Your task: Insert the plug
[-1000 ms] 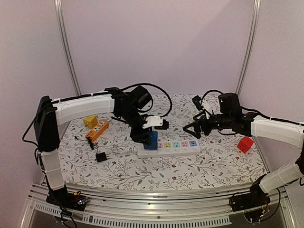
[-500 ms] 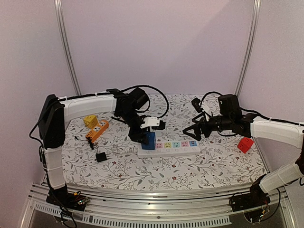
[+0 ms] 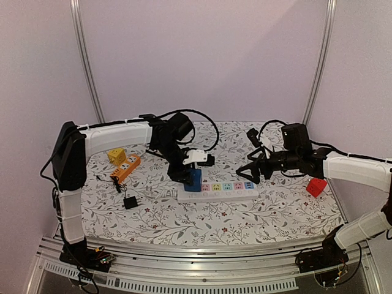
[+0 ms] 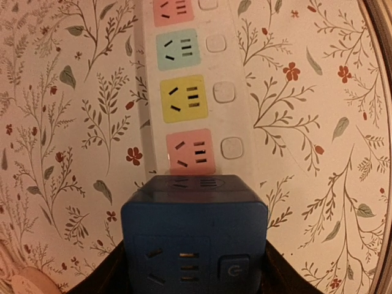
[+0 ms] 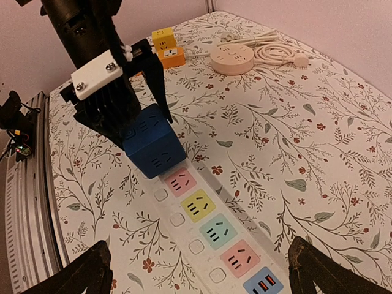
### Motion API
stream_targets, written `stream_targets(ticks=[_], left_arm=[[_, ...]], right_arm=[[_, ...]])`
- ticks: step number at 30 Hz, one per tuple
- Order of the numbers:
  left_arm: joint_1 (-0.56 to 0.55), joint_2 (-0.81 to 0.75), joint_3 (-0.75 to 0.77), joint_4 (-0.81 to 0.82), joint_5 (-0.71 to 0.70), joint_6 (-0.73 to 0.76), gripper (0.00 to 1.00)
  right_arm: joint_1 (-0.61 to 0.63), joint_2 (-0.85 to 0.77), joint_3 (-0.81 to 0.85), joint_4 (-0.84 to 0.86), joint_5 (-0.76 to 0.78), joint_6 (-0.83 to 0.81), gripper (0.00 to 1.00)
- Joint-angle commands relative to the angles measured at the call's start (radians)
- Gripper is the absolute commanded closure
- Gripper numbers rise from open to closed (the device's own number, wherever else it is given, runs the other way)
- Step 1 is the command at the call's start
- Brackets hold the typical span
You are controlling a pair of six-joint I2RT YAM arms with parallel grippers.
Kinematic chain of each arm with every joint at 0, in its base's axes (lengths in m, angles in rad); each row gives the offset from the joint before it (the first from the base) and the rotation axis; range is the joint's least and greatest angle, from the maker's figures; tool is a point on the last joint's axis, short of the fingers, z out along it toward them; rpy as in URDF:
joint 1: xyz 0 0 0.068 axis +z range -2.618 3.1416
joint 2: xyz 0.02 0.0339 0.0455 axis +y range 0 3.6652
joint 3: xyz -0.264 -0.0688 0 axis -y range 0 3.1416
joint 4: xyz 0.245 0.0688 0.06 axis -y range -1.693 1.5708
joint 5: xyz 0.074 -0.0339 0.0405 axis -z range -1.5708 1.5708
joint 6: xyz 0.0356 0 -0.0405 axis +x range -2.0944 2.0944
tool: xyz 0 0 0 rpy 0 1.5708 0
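Note:
My left gripper is above the end socket, so next it will press the blue cube [image 3: 194, 179] down onto the white power strip's end and release the cube's sides.
The plug is a blue cube [image 3: 194, 179] with sockets on its faces. It is held just above the left end of the white power strip [image 3: 228, 191], over the end socket. My left gripper [image 3: 186, 174] is shut on the cube's sides. In the left wrist view the cube [image 4: 195, 236] fills the space between the dark fingers [image 4: 113, 278], with the strip's [image 4: 245, 122] coloured sockets beyond it. The prongs are hidden. My right gripper [image 5: 202, 272] hangs open above the strip [image 5: 177, 236], holding nothing, to the right of the cube [image 5: 153, 147].
An orange power strip [image 3: 125, 168] and a yellow cube [image 3: 116, 155] lie at the far left. A small black adapter [image 3: 130, 202] is nearer the front. A red cube [image 3: 316, 186] sits at the right. A round pink socket with a coiled cable [image 5: 233, 59] lies at the back.
The left arm's elbow has swung slightly right, and the blue cube has stayed at the strip's left end in the same grip. The right gripper has barely shifted and stays open.

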Motion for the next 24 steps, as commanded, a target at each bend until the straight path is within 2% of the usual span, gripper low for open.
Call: stream_targets(ticks=[1, 12, 20, 24], left_arm=[[-0.003, 0.039, 0.048, 0.028, -0.020, -0.003, 1.00], [-0.010, 0.052, 0.017, -0.045, -0.011, 0.016, 1.00], [-0.036, 0.092, -0.097, -0.011, -0.136, -0.017, 1.00], [-0.042, 0.142, -0.100, -0.045, -0.161, -0.079, 1.00]], right_arm=[[-0.005, -0.022, -0.010, 0.011, -0.016, -0.012, 0.01], [-0.005, -0.034, -0.012, 0.009, -0.019, -0.003, 0.01], [-0.005, -0.037, -0.018, 0.006, -0.011, 0.008, 0.01], [-0.006, -0.044, -0.018, 0.006, -0.013, 0.008, 0.01]])
